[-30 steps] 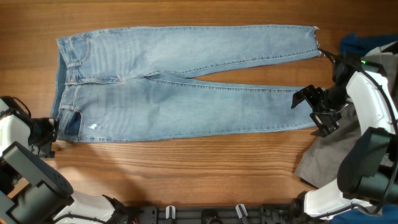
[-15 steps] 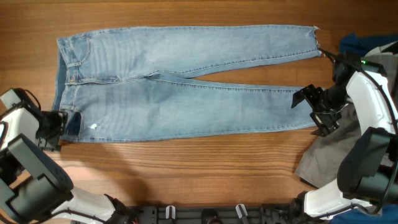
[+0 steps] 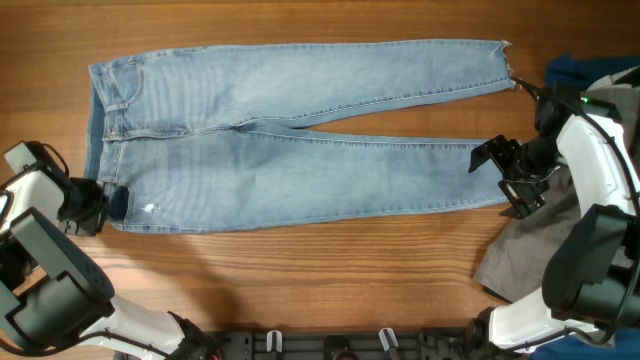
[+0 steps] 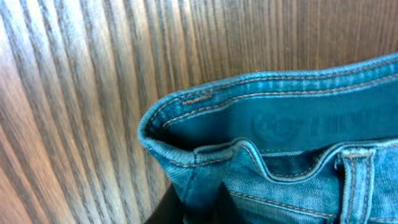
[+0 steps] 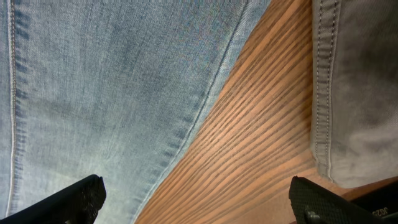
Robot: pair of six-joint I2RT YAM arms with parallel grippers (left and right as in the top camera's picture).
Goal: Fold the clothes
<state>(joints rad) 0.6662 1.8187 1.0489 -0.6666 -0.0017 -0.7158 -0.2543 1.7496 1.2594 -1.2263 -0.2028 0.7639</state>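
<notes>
The near corner of the hem (image 3: pixel 509 202) is the next place for my right gripper, which should go down along the near leg to get there.
Light blue jeans (image 3: pixel 300 140) lie flat on the wooden table, waistband to the left and both legs running right. My left gripper (image 3: pixel 97 203) is shut on the near corner of the waistband. In the left wrist view the folded waistband (image 4: pixel 261 124) is pinched between the dark fingers of my left gripper (image 4: pixel 202 208). My right gripper (image 3: pixel 512 178) hangs open above the hem of the near leg. Its wrist view shows the right gripper (image 5: pixel 202 202) wide open over bare wood, with the jeans leg (image 5: pixel 93 93) on the left.
A grey garment (image 3: pixel 530 255) lies crumpled at the near right, under the right arm; its seamed edge (image 5: pixel 360 93) shows in the right wrist view. A dark blue garment (image 3: pixel 570 72) sits at the far right edge.
My left gripper moved in from the left onto the waistband corner and shut on it. The right arm has not moved.
</notes>
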